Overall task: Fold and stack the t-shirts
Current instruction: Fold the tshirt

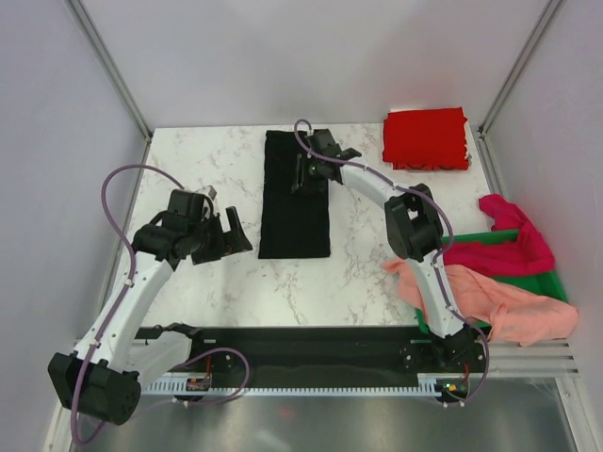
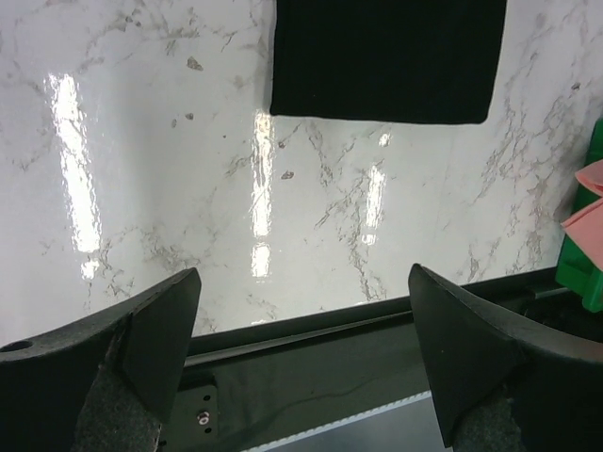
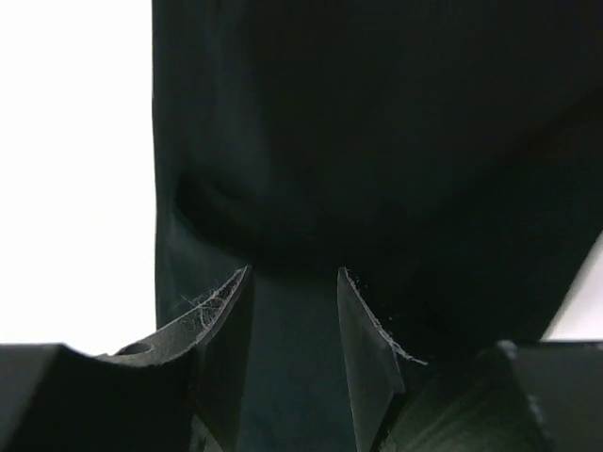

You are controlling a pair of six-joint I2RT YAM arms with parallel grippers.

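Note:
I need to move my left gripper down next, toward the right in the top view, onto the black t-shirt's closest near-end corner (image 1: 263,254) (image 2: 277,110), because that corner lies flat and uncovered.
The black t-shirt (image 1: 295,221) lies folded into a long strip at the table's middle. My right gripper (image 1: 303,177) is low over its far end with its jaws partly apart. In the right wrist view (image 3: 294,271) the black cloth (image 3: 377,113) fills most of the frame, with white table showing at the left, and a small ridge of it lies just ahead of the fingertips. My left gripper (image 1: 233,235) is open and empty, left of the strip's near end. The left wrist view (image 2: 301,273) shows that near end (image 2: 386,56). The red t-shirt (image 1: 426,139) lies folded at the far right corner. The magenta t-shirt (image 1: 513,247) and salmon-pink t-shirt (image 1: 499,301) lie crumpled at the right.
A green bin (image 1: 549,284) stands on the table's near right corner under the magenta and salmon shirts; it also shows in the left wrist view (image 2: 579,273). Grey walls and metal posts enclose the marble table (image 1: 207,169). A black rail (image 1: 301,344) runs along the near edge.

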